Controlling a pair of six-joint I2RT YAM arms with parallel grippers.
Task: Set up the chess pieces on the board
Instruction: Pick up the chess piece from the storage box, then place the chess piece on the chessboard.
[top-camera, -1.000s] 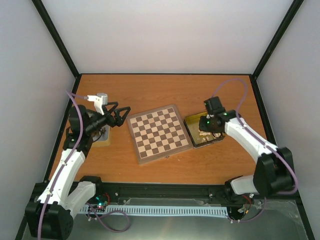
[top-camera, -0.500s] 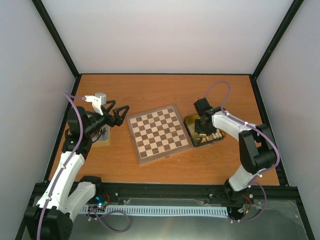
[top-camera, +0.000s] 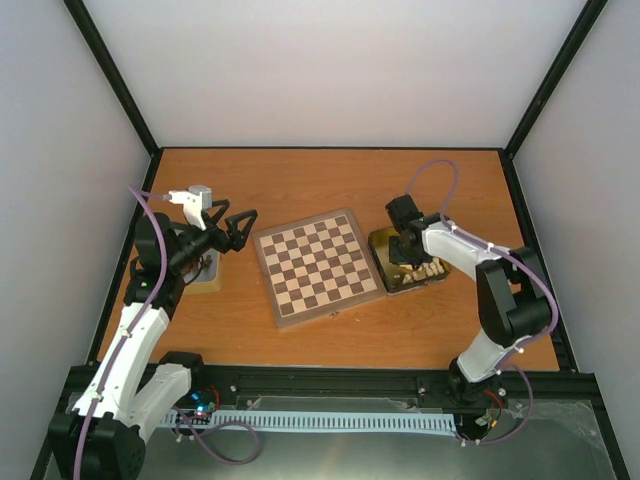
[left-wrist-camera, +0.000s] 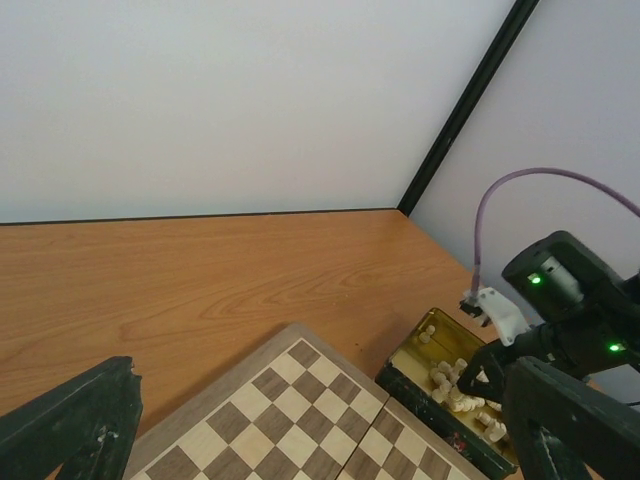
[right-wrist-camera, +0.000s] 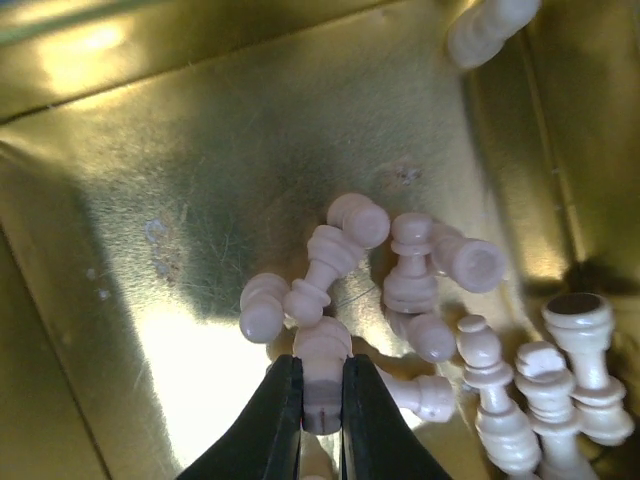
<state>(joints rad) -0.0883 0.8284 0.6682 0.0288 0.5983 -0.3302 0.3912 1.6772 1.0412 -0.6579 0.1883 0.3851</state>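
The chess piece in my right gripper should go up, to the left in the top view, then down onto the board's near row by the board's corner (top-camera: 298, 306), where squares are empty.
The checkered wooden board (top-camera: 319, 266) lies mid-table with no pieces on it; it also shows in the left wrist view (left-wrist-camera: 300, 415). My right gripper (right-wrist-camera: 322, 390) is down inside the gold tin (top-camera: 385, 247), shut on one cream-white chess piece (right-wrist-camera: 322, 372). Several more cream pieces (right-wrist-camera: 410, 270) lie loose around it in the tin. My left gripper (top-camera: 240, 230) is open and empty, held above the table left of the board. Its dark fingers (left-wrist-camera: 70, 425) frame the left wrist view.
A small container (top-camera: 203, 272) with dark pieces sits under the left arm. The gold tin (left-wrist-camera: 425, 340) touches the board's right edge. Black frame posts and white walls enclose the orange wooden table (top-camera: 320, 185).
A second ago the right arm's elbow was out to the right; it swung in and the wrist settled lower into the tin. The left gripper barely moved.
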